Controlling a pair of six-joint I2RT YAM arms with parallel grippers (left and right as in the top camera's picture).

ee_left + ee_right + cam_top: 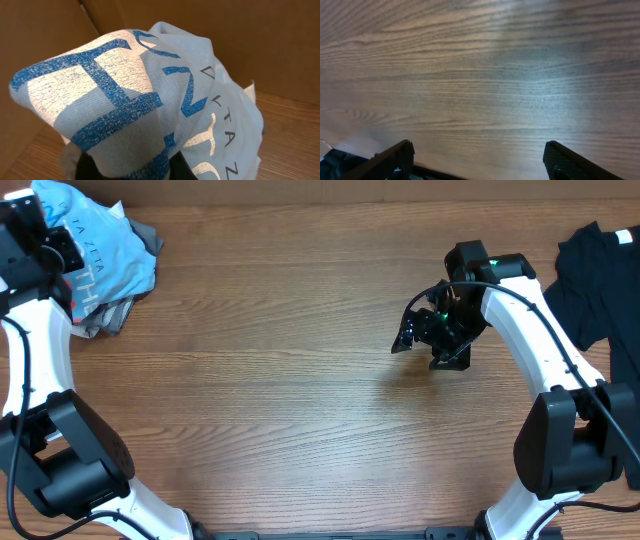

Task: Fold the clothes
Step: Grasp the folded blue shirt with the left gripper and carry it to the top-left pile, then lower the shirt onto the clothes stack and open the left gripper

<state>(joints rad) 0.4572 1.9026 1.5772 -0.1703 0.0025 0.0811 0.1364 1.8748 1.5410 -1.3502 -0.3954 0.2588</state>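
Note:
The clothes lie below my left gripper, so next it should lower toward the pile of clothes at the far corner and let go of the fold of shirt there.
A light blue T-shirt with blue and white lettering lies bunched at the far left corner. It fills the left wrist view and drapes over the dark fingers. My left gripper sits at that pile and is shut on a fold of the shirt. A black garment lies spread at the right edge. My right gripper hovers open and empty over bare table, left of the black garment. Its two fingers frame only wood grain in the right wrist view.
A grey garment lies under the blue shirt at the far left. A brown cardboard wall stands behind the pile. The wooden table stretches between the two arms.

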